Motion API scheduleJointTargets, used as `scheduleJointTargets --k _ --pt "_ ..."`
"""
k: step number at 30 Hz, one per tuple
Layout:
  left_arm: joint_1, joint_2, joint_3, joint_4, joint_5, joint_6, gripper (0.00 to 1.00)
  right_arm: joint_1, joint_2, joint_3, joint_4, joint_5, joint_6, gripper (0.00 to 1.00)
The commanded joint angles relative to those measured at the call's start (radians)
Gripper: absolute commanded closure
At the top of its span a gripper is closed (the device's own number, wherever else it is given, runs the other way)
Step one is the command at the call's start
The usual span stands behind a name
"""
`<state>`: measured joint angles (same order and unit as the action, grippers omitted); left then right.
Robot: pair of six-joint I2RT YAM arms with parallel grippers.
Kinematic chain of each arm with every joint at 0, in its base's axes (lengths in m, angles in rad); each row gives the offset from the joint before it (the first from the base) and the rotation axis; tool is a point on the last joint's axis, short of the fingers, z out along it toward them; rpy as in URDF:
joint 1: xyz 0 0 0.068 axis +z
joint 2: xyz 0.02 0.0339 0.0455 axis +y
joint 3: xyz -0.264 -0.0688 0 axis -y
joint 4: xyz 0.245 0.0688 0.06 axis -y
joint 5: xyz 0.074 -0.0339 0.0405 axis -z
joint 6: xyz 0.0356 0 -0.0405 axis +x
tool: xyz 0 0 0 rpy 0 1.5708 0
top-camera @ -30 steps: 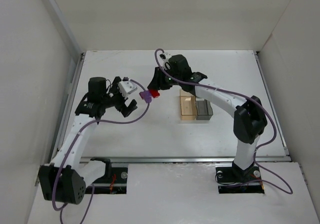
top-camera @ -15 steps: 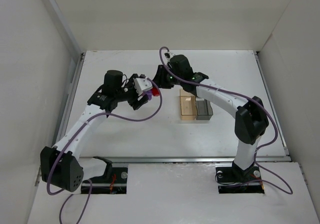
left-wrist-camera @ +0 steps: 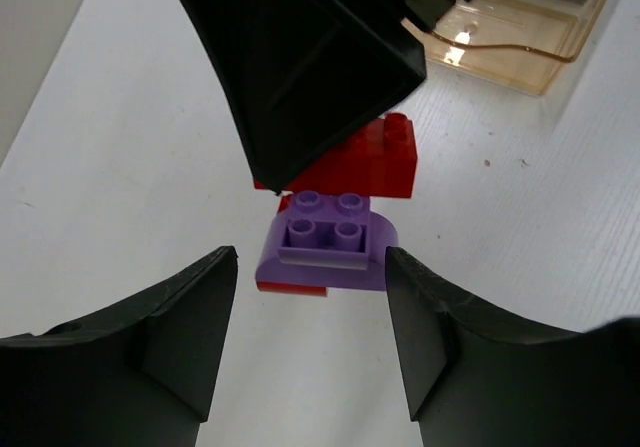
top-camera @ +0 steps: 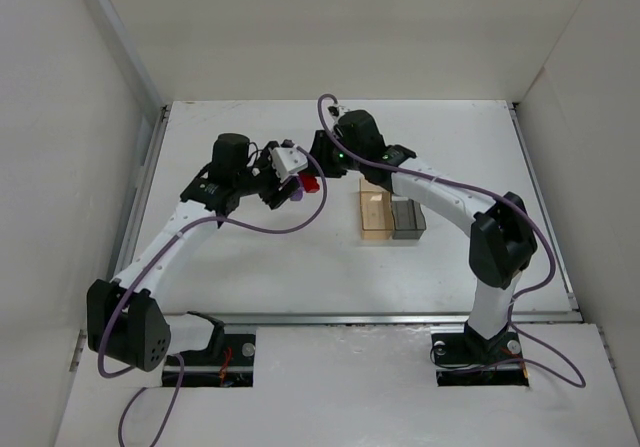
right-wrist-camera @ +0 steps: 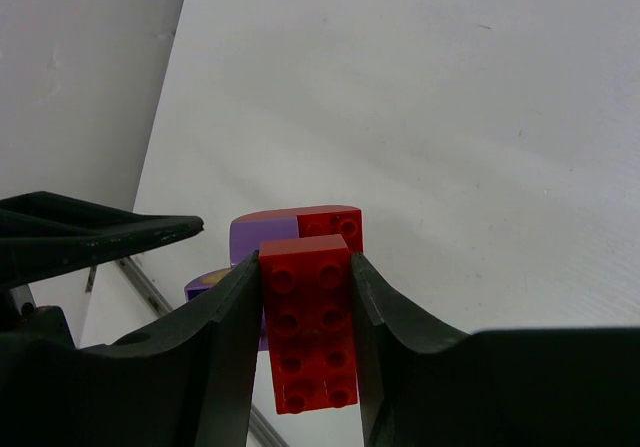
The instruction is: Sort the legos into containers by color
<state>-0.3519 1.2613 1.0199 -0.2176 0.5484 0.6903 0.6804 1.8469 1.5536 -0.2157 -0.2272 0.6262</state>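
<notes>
My right gripper backs away from the purple brick point(right-wrist-camera: 262, 232) next, then carries the red brick point(right-wrist-camera: 310, 337) over the amber container.
My right gripper point(right-wrist-camera: 305, 259) is shut on a red brick point(right-wrist-camera: 310, 337), held well above the table left of the containers. A purple brick point(right-wrist-camera: 262, 232) and a second red piece point(right-wrist-camera: 335, 224) are joined to it. In the left wrist view the purple brick point(left-wrist-camera: 325, 242) sits at the tips of my left gripper point(left-wrist-camera: 310, 262). Those jaws stand apart: the right finger is at the brick's edge and a gap shows on the left. The red brick point(left-wrist-camera: 370, 162) lies behind it under the right gripper's black fingers point(left-wrist-camera: 300, 57). From above, both grippers meet at the red and purple legos point(top-camera: 305, 187).
The amber container point(top-camera: 376, 213) and the dark grey container point(top-camera: 408, 217) stand side by side right of the bricks. The amber one point(left-wrist-camera: 520, 37) shows at the upper right of the left wrist view. White walls enclose the table on three sides.
My left arm has swung right to the bricks, and its jaws have narrowed from wide open to either side of the purple brick. The right gripper has kept its hold almost in place.
</notes>
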Motion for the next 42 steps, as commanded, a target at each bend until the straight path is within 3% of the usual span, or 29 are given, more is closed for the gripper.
scheduleJointTargets --k 1,5,7,9,13,15,21,23,32,42 --pt "-0.004 0.001 0.057 0.061 0.018 -0.031 0.43 0.015 -0.044 0.003 0.047 0.009 0.015 1.00" --pt "-0.004 0.001 0.057 0.061 0.028 -0.031 0.43 0.015 -0.044 0.003 0.047 0.009 0.015 1.00" --pt "-0.004 0.001 0.057 0.061 0.039 -0.031 0.51 0.015 -0.044 0.003 0.047 0.009 0.015 1.00" --pt "-0.004 0.001 0.057 0.052 0.039 -0.031 0.52 0.015 -0.044 0.003 0.047 0.009 0.015 1.00" --pt "-0.004 0.010 0.057 0.006 0.059 0.003 0.40 0.024 -0.044 0.003 0.047 0.009 0.015 1.00" --pt "-0.004 0.020 0.057 0.006 0.059 0.003 0.42 0.024 -0.044 0.003 0.047 0.009 0.015 1.00" --pt "-0.004 0.020 0.057 0.044 0.059 -0.043 0.80 0.024 -0.044 0.003 0.047 0.000 0.006 1.00" --pt "-0.004 0.020 0.057 0.055 0.045 -0.067 1.00 0.024 -0.044 0.003 0.047 0.000 0.006 1.00" --pt "-0.004 0.041 0.005 -0.040 -0.110 -0.055 1.00 -0.102 -0.169 -0.119 0.035 0.057 -0.003 1.00" --pt "-0.004 0.041 0.015 -0.051 -0.100 -0.158 1.00 -0.159 -0.218 -0.217 -0.154 0.310 -0.102 1.00"
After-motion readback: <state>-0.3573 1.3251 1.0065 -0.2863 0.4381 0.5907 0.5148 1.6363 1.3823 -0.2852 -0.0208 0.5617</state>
